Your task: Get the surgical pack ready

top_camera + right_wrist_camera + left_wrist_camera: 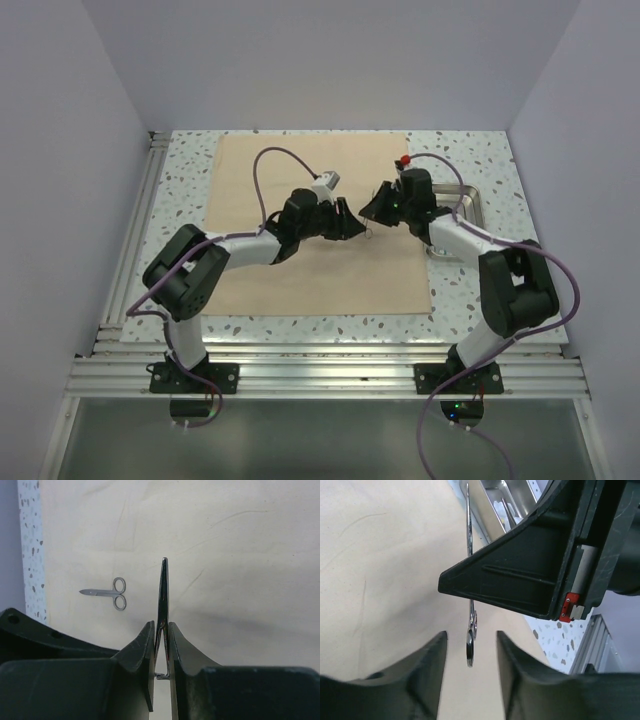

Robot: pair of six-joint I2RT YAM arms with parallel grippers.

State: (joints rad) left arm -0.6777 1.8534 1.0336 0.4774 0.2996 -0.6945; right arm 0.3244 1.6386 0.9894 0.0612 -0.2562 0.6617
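Observation:
The forceps in my right gripper swing to the right in the top view over the steel tray point(466, 206) next, then go down for release, since it holds a metal piece.
The tan cloth sheet point(320, 280) lies flat on the table. Over its middle my two grippers meet tip to tip. My right gripper point(160, 625) is shut on the metal forceps point(163, 587), which stand edge-on between its pads with the tips pointing away. In the left wrist view the forceps point(469, 540) stick out of the right gripper's black finger point(520, 575), and their ring handles hang between the fingers of my left gripper point(471, 636). That gripper is open and its fingers stay clear of the rings. Small scissors point(107, 593) lie flat on the cloth.
The shiny steel tray point(470, 205) sits on the speckled table just right of the cloth, behind my right arm; the tray point(492, 500) has a thin metal piece inside. Aluminium rails point(130, 250) run along the table's left and near edges.

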